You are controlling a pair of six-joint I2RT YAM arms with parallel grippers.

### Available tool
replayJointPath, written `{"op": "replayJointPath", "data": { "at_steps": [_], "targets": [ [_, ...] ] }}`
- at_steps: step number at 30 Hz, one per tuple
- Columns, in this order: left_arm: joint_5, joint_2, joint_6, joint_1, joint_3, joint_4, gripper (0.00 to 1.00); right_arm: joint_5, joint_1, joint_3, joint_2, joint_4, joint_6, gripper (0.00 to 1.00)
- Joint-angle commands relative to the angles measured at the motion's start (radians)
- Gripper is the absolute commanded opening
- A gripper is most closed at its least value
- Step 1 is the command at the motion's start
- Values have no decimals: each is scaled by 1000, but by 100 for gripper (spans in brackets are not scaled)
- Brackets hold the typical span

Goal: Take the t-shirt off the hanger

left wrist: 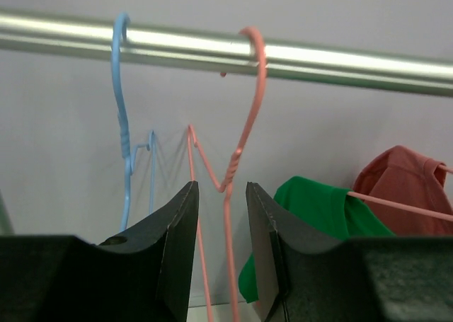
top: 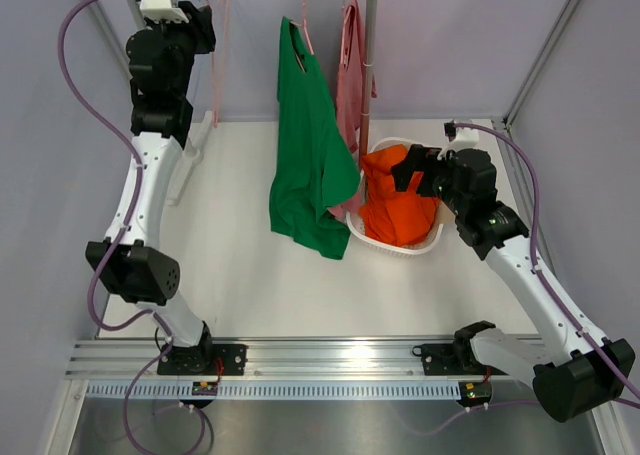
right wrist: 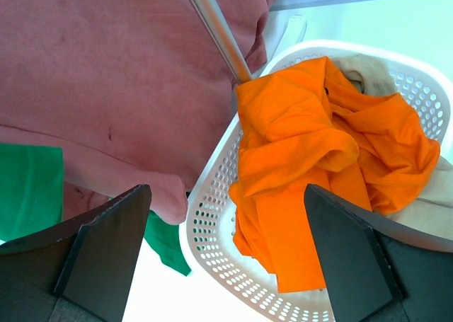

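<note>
Next, my left gripper moves along the bar to the right in the top view, past the empty hanger, toward the green t-shirt's hanger neck (top: 305, 18).
A green t-shirt (top: 310, 155) hangs on a pink hanger (top: 304, 20) from the rail at the back. A dusty pink t-shirt (top: 350, 75) hangs just right of it. Both also show in the left wrist view, the green one (left wrist: 318, 209) and the pink one (left wrist: 403, 187). My left gripper (top: 205, 20) is raised to the rail, left of the shirts. It is slightly open (left wrist: 221, 187) and empty, just short of an empty pink hanger (left wrist: 244, 102). My right gripper (top: 405, 165) is wide open (right wrist: 225, 189) and empty above the basket.
A white perforated basket (top: 432, 243) holds an orange t-shirt (top: 395, 210) at right. An empty blue hanger (left wrist: 122, 88) hangs on the metal rail (left wrist: 340, 61) left of the pink one. The rail's upright post (top: 369, 65) stands beside the basket.
</note>
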Motion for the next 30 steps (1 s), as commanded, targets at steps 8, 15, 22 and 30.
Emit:
{"op": "replayJointPath", "data": {
  "at_steps": [8,15,22,30],
  "targets": [
    [-406,-306,114,-260,-138,49,37,-54,-1,-13,-1,66,24,99],
    [-571,-239,95,-452,-85,32,34,-77,-3,4,5,61,47,99],
    [-714,46,125,-577,313,-192,35,-60,-3,-9,-20,43,65,99],
    [-702,143,54,-587,383,-238,30,-66,-3,-15,-44,32,62,100]
  ]
}}
